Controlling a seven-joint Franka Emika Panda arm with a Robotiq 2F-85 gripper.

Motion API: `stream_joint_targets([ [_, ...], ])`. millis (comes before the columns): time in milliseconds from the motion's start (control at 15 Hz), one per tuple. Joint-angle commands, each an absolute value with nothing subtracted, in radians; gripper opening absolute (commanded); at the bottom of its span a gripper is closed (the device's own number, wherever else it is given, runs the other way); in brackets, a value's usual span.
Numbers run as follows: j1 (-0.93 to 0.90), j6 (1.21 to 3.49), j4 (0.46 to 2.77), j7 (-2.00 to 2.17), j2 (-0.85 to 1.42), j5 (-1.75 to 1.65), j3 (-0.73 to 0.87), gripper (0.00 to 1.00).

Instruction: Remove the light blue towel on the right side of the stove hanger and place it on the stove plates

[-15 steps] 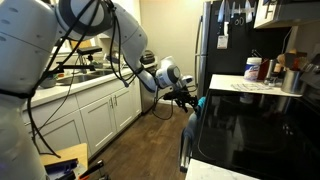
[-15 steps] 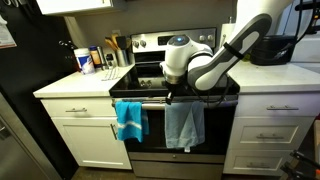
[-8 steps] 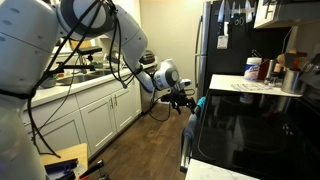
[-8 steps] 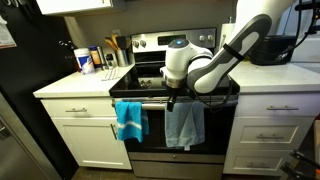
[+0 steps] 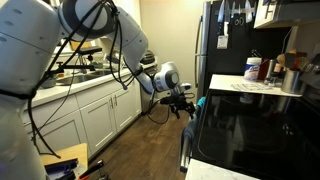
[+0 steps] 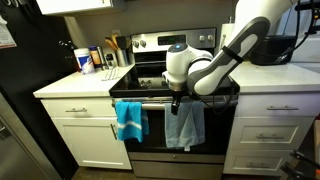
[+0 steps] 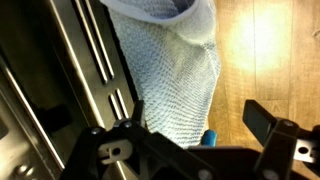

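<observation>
My gripper has one finger nearer the towel's top edge (image 7: pixel 174 132). Next, it needs to move gently toward the stove front, left in the wrist view, so its fingers straddle that edge.
The light blue towel (image 6: pixel 185 125) hangs over the right part of the stove hanger (image 6: pixel 150 101), a silvery bar on the stove front. It also shows in the wrist view (image 7: pixel 170 65), draped beside the hanger (image 7: pixel 88 50). My gripper (image 6: pixel 178 99) is just in front of the bar at the towel's top. In the wrist view the gripper (image 7: pixel 200 120) is open, its fingers wide apart, with the towel by one finger. The stove plates (image 6: pixel 150 78) are glossy black and also show in an exterior view (image 5: pixel 250 125). From the side, the gripper (image 5: pixel 185 103) is close to the stove front.
A brighter turquoise towel (image 6: pixel 130 120) hangs on the left part of the hanger. Bottles and jars (image 6: pixel 95 60) stand on the white countertop left of the stove. White cabinets flank the oven. Below is wooden floor (image 7: pixel 270 50).
The gripper has shifted slightly down and closer to the top of the light blue towel. The towel still hangs on the bar.
</observation>
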State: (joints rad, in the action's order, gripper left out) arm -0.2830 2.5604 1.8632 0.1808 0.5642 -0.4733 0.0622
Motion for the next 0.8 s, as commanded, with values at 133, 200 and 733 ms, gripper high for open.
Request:
stream_joint_targets([
  [133,-0.274,2.545,1.849,0.163,0.581,-0.473,0.070,0.73],
  [200,-0.279,2.548,1.849,0.173,0.580,-0.481,0.079,0.70],
  [733,-0.277,2.553,1.838,0.173,0.578,-0.484,0.094,0.21],
])
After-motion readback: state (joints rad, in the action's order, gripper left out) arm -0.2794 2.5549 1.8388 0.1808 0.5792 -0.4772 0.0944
